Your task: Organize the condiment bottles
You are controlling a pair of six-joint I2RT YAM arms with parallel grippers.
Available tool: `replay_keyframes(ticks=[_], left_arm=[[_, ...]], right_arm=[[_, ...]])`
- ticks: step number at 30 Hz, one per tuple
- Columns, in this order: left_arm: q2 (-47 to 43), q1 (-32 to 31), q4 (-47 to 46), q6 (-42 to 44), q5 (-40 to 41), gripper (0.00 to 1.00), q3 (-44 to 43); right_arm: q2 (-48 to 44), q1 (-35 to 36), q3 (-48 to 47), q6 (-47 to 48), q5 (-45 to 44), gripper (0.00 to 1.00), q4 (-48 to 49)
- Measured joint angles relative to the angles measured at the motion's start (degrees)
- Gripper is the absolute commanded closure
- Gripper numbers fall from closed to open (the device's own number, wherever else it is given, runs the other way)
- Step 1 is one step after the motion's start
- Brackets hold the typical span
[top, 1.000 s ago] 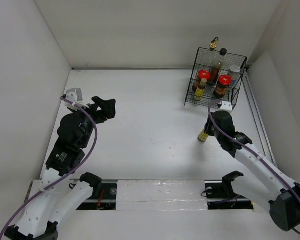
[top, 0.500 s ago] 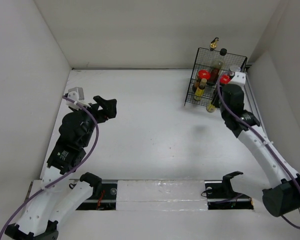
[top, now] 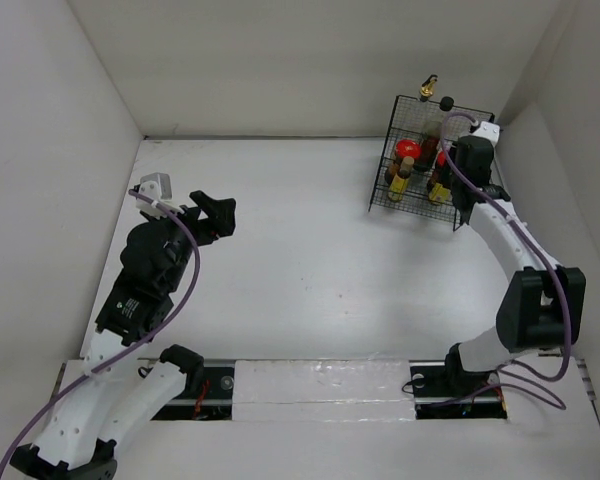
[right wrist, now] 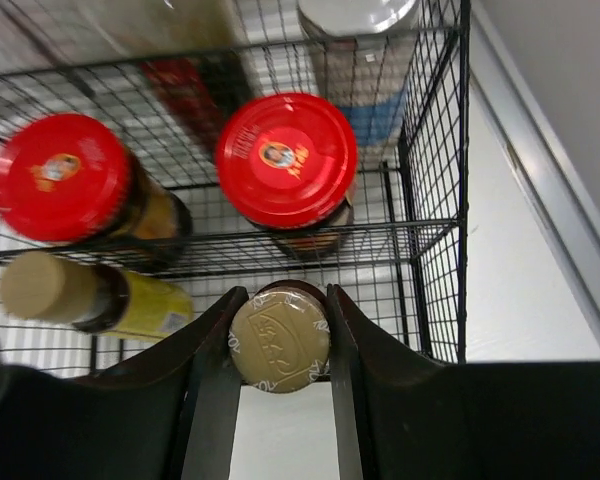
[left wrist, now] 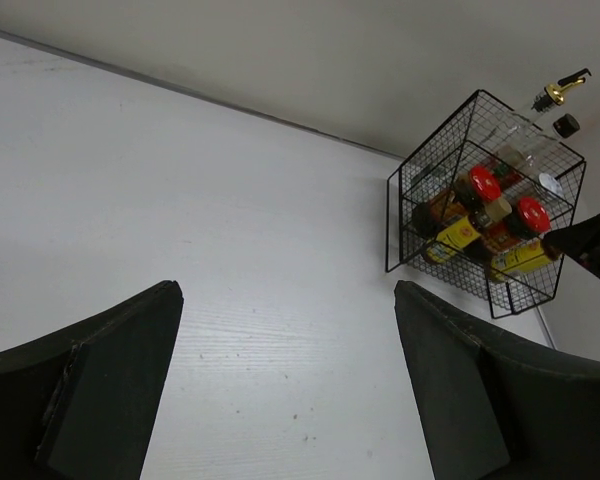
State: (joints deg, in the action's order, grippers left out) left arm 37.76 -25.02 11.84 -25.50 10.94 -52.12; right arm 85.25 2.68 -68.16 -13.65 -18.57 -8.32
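Note:
My right gripper moves down into the basket's lower level next, slightly toward the other yellow bottle.
My right gripper (right wrist: 279, 345) is shut on the tan cap of a small yellow bottle (right wrist: 279, 335), held at the front right of the black wire basket's (right wrist: 461, 200) lower tier. In the basket are two red-capped jars (right wrist: 60, 178) (right wrist: 287, 160), a white shaker (right wrist: 355, 15) and another small yellow bottle (right wrist: 90, 295) with a tan cap. In the top view the gold-spouted bottle (top: 427, 88) rises over the basket (top: 380, 190). My left gripper (top: 217, 215) hangs open over the table's left side, nothing between its fingers (left wrist: 130, 350).
The basket stands in the far right corner, close to the right wall and a grey rail (right wrist: 540, 180) along it. A black-capped bottle (top: 446, 103) also sticks up from the basket. White walls close in the table on three sides.
My right arm carried the small yellow bottle from the table in front of the basket up and back to the basket's front right. The left arm barely moved.

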Motion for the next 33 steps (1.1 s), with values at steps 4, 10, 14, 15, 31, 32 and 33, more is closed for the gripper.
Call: replay_keyframes(ticks=[4, 10, 14, 15, 31, 32, 33], left_arm=[[0.4, 0.0, 0.0, 0.1, 0.0, 0.17, 0.0], [1.3, 0.0, 0.0, 0.2, -0.4, 0.17, 0.0], [1.6, 0.0, 0.0, 0.1, -0.4, 0.17, 0.0], [1.6, 0.0, 0.0, 0.2, -0.4, 0.17, 0.0], [2.0, 0.0, 0.0, 0.6, -1.7, 0.01, 0.0], [2.0, 0.0, 0.0, 0.6, -1.8, 0.01, 0.0], [2.0, 0.0, 0.0, 0.6, -1.8, 0.01, 0.0]], right_arm=[[4.6, -1.4, 0.0, 0.0, 1.6, 0.84, 0.2], [8.4, -1.5, -0.9, 0.0, 2.8, 0.70, 3.7], [8.7, -1.5, -0.9, -0.1, 3.4, 0.41, 4.3], [8.8, -1.5, -0.9, -0.1, 3.6, 0.36, 4.3], [-5.7, -0.7, -0.9, 0.0, 9.7, 0.00, 3.7], [-8.2, 0.0, -0.9, 0.0, 10.6, 0.00, 3.8], [-10.5, 1.1, -0.9, 0.0, 11.5, 0.00, 4.0]])
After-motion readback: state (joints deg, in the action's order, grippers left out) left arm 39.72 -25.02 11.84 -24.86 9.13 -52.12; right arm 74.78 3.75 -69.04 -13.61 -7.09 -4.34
